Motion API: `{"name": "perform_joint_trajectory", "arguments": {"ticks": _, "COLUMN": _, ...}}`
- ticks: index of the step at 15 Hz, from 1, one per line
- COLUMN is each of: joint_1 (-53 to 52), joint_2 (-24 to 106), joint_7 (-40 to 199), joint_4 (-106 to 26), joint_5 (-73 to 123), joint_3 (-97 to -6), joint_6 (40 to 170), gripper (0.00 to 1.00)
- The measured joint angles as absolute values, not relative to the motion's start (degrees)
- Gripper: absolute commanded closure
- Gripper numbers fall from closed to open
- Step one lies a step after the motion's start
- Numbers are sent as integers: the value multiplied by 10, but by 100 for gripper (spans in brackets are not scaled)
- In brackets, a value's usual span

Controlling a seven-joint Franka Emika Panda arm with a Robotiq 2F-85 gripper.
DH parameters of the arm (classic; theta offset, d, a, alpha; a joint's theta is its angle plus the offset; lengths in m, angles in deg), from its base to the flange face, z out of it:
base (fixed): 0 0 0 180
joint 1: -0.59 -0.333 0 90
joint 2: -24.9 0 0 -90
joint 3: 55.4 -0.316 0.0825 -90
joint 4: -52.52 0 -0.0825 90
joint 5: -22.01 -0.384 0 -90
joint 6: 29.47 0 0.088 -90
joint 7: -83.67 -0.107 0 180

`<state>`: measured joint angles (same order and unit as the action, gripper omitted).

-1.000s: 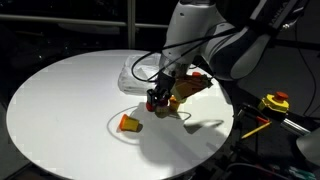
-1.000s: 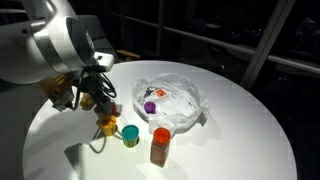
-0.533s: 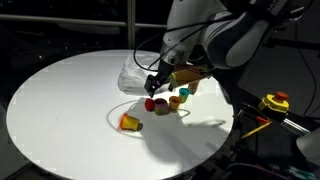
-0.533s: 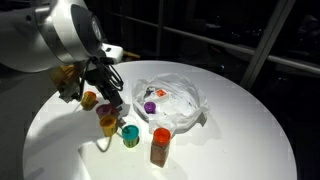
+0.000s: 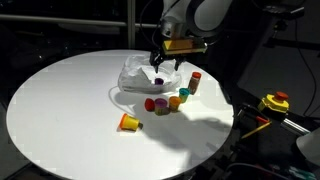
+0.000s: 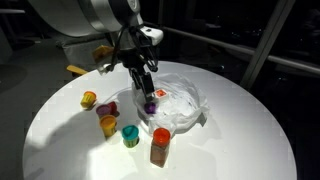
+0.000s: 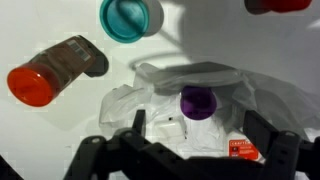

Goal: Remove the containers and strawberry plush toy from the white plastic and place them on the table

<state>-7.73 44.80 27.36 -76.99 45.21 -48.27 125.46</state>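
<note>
My gripper will go down around the purple container (image 5: pixel 159 81) (image 7: pixel 198 101) next and close, because the container stands below it and between its open fingers.
The crumpled white plastic (image 5: pixel 133 76) (image 6: pixel 182 108) (image 7: pixel 165 120) lies on the round table. A purple container (image 6: pixel 150 106) (image 7: pixel 198 101) stands in it. My gripper (image 5: pixel 160 68) (image 6: pixel 147 88) (image 7: pixel 197 126) hangs open right over the plastic, its fingers above the purple container and not touching it. A small white box with a red label (image 7: pixel 243 150) lies in the plastic beside it. Several containers stand on the table outside the plastic, among them a teal one (image 6: pixel 130 135) (image 7: pixel 131 17) and a red-lidded brown jar (image 6: pixel 160 147) (image 7: pixel 55 70).
A purple-lidded container (image 5: pixel 150 103), a green one (image 5: pixel 173 100) and an orange one (image 5: pixel 184 95) stand in a row beside the plastic. An orange container (image 5: pixel 128 122) lies apart on its side. The white table (image 5: pixel 60 100) has bare room on the side away from the arm.
The gripper opened and left a container on the table by the others. It then rose and moved over the white plastic, above the purple container.
</note>
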Motion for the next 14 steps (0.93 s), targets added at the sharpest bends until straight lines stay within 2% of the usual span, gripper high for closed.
{"name": "perform_joint_trajectory", "arguments": {"ticks": 8, "joint_1": -68, "joint_2": 546, "joint_7": 307, "joint_4": -648, "joint_5": 320, "joint_3": -482, "joint_6": 1202, "gripper": 0}}
{"name": "perform_joint_trajectory", "arguments": {"ticks": 14, "joint_1": -66, "joint_2": 593, "joint_7": 307, "joint_4": -609, "joint_5": 258, "joint_3": -481, "joint_6": 1173, "gripper": 0}}
